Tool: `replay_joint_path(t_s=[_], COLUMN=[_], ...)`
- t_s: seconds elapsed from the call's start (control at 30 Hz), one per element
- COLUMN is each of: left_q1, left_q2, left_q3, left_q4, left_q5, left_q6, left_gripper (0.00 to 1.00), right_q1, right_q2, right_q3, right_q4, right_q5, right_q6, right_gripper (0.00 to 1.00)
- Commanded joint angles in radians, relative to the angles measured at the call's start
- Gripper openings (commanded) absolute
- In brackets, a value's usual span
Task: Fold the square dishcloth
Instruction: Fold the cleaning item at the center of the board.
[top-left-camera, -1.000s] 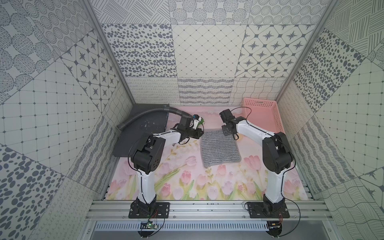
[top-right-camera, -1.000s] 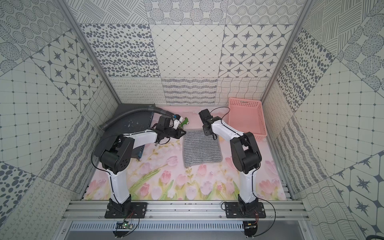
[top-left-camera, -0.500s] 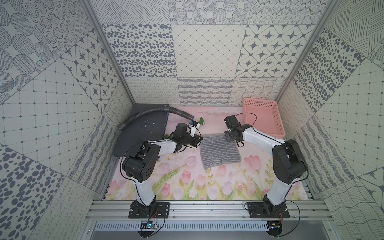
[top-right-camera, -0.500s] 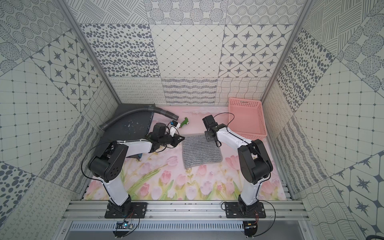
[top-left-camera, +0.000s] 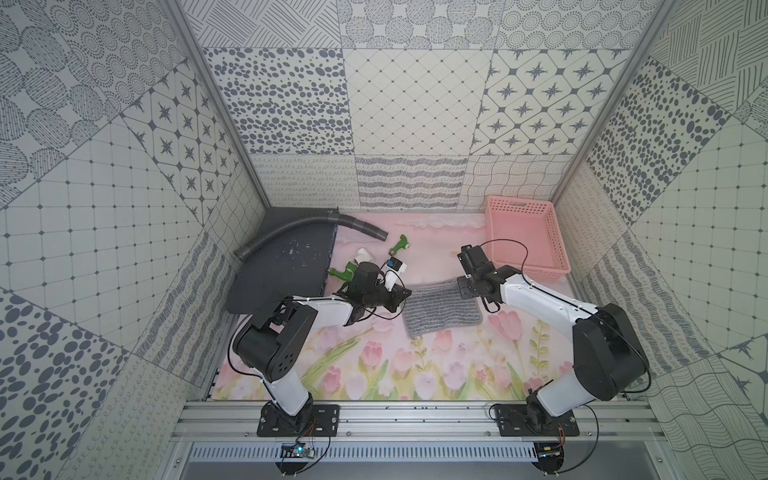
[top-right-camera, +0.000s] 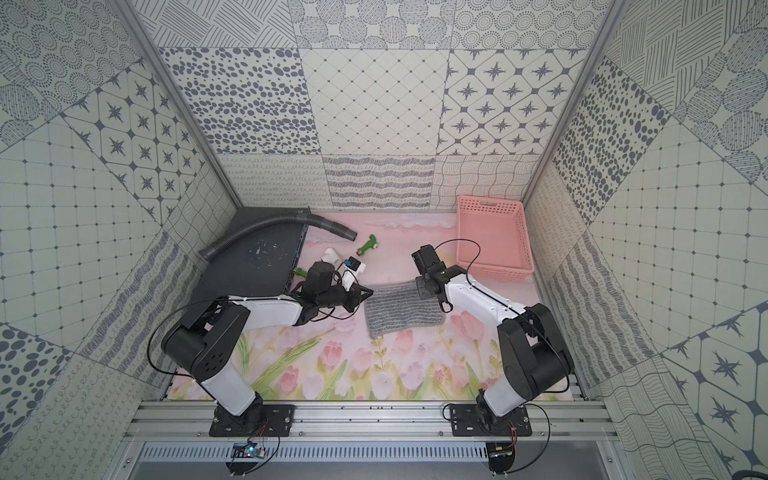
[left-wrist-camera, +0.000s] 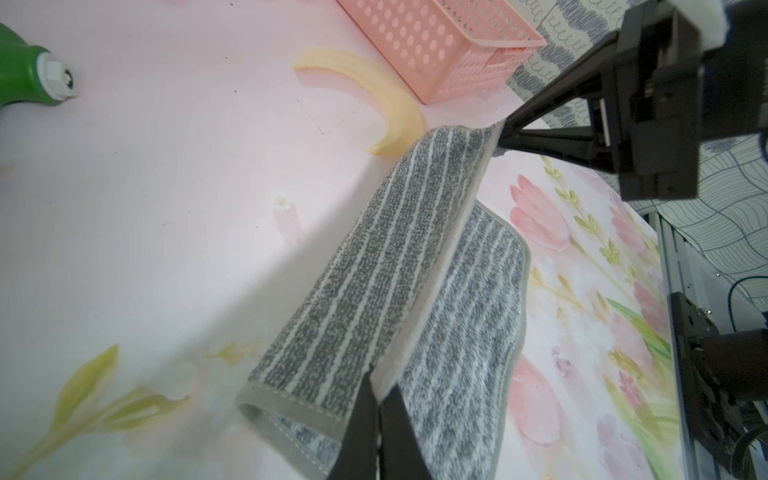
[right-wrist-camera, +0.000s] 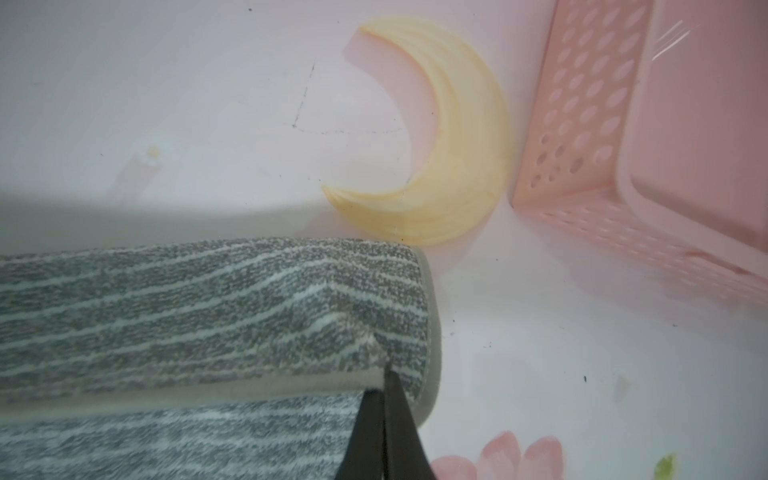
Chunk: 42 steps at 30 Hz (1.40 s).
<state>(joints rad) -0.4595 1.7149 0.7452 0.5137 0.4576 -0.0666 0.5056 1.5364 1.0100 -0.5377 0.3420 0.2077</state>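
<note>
I will next move my left gripper back and down to release the hemmed corner on the lower layer's near corner (top-left-camera: 412, 334), which is below and back from it.
The square dishcloth (top-left-camera: 441, 316) (top-right-camera: 402, 309), grey with thin white stripes, lies mid-mat in both top views. Its far edge is lifted off the mat and curls over the flat part. My left gripper (top-left-camera: 405, 293) (left-wrist-camera: 380, 383) is shut on the raised edge's left corner, its dark fingers pinching the pale hem. At the right corner of that edge, my right gripper (top-left-camera: 459, 286) (right-wrist-camera: 384, 374) is shut on the hem. The left wrist view shows the cloth (left-wrist-camera: 395, 249) stretched taut between both grippers. In the right wrist view the cloth (right-wrist-camera: 208, 299) forms a rolled fold.
A pink plastic basket (top-left-camera: 524, 237) stands at the back right, close to the right arm. A black ribbed hose (top-left-camera: 299, 226) lies over a dark panel (top-left-camera: 282, 274) at the back left. Green and white small items (top-left-camera: 400, 245) lie just behind the left gripper.
Both grippers have come forward from the cloth's far corners, holding the far edge. That edge has left the mat and now arches over the rest of the cloth.
</note>
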Motion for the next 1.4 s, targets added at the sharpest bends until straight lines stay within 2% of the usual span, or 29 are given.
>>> replay_joint_path(t_s=[0.0,0.33,0.67,0.93,1.37], left_q1=[-0.023,-0.061,-0.086,-0.112,-0.131], left_q2=[-0.046,-0.097,-0.111,-0.115,-0.121], left_q3=[-0.046,-0.137,-0.174,-0.186,-0.208], left_q4=[0.035,0.058,0.065,0.063,0.057], left_q5=[-0.066,-0.086,-0.102,-0.092,-0.092], left_q6=[0.030,-0.006,-0.013,-0.025,-0.044], left_gripper=[0.00,0.00,0.00,0.00,0.00], right_q1=[0.021,0.103,0.131,0.138,0.140], right_q2=[-0.050,-0.109,-0.109,-0.054,-0.089], right_q3=[-0.027,-0.082,-0.106,-0.098,-0.100], right_q4=[-0.023,-0.113,-0.168,-0.202,-0.245], right_q5=[0.014,0.048,0.041,0.062,0.089], right_q6=[0.048,0.113,0.185,0.222,0.257], right_gripper=[0.00,0.00,0.00,0.00,0.00])
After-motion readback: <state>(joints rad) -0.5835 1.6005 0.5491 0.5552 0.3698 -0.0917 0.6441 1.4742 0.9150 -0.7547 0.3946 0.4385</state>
